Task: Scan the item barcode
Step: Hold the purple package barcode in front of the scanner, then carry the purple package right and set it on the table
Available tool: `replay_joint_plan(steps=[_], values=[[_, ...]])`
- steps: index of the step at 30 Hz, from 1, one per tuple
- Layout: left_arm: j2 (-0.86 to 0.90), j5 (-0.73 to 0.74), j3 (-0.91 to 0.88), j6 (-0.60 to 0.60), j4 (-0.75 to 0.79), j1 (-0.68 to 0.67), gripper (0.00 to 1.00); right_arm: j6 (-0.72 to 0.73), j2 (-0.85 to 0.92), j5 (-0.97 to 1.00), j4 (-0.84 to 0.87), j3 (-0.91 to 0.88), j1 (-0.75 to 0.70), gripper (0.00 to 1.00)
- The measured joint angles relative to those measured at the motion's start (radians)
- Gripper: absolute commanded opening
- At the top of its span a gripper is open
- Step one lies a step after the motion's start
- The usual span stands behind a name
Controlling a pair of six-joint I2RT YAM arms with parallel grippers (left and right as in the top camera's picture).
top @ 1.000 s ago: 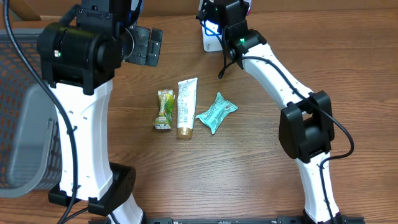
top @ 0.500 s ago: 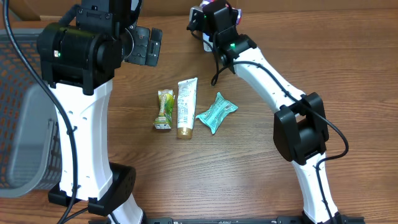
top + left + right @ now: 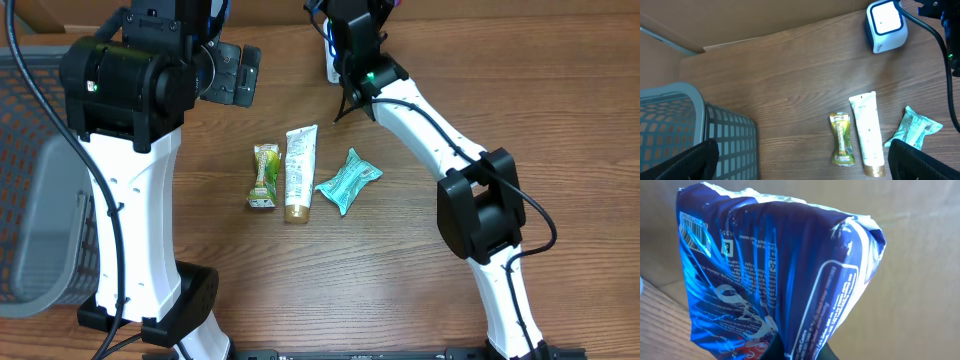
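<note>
My right gripper is holding the packet and will next carry it over, lower it and release it on the bare tabletop below the gripper and to its right in the overhead view.
A crinkled blue packet (image 3: 775, 275) fills the right wrist view, and my right gripper (image 3: 798, 349) is shut on its lower edge. Its barcode (image 3: 693, 228) is at the packet's upper left corner. In the overhead view the right gripper (image 3: 350, 14) is at the table's far edge, just above the white scanner (image 3: 333, 66), which the arm partly hides. The scanner (image 3: 884, 25) also shows at the top right of the left wrist view. My left gripper (image 3: 805, 165) hangs open high over the table with nothing between its fingers.
A green packet (image 3: 264, 176), a white tube (image 3: 299, 172) and a teal packet (image 3: 348, 181) lie side by side mid-table. A grey mesh basket (image 3: 40, 200) stands at the left edge. A cable (image 3: 940, 45) runs past the scanner.
The right wrist swung left and then turned back above the scanner, still holding the blue packet. The left arm has not moved.
</note>
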Motion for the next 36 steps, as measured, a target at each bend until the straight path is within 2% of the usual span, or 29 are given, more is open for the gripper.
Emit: replay_joint_plan(steps=[8, 16, 30, 34, 36], values=[[0.000, 0.000, 0.000, 0.000, 0.000, 0.000, 1.00, 0.032, 0.116, 0.075, 0.009, -0.003, -0.011, 0.04], [0.000, 0.000, 0.000, 0.000, 0.000, 0.000, 1.00, 0.004, 0.117, 0.130, 0.038, -0.005, -0.011, 0.04], [0.000, -0.003, 0.000, 0.000, 0.000, 0.000, 1.00, 0.002, 0.084, 0.132, -0.060, -0.008, 0.010, 0.04], [0.000, -0.003, 0.000, 0.000, -0.001, 0.000, 0.99, 0.153, -0.075, 0.130, -0.242, -0.015, 0.018, 0.04], [0.000, -0.003, 0.000, 0.001, 0.000, 0.000, 1.00, 0.352, -0.215, 0.103, -0.429, -0.011, 0.026, 0.04]])
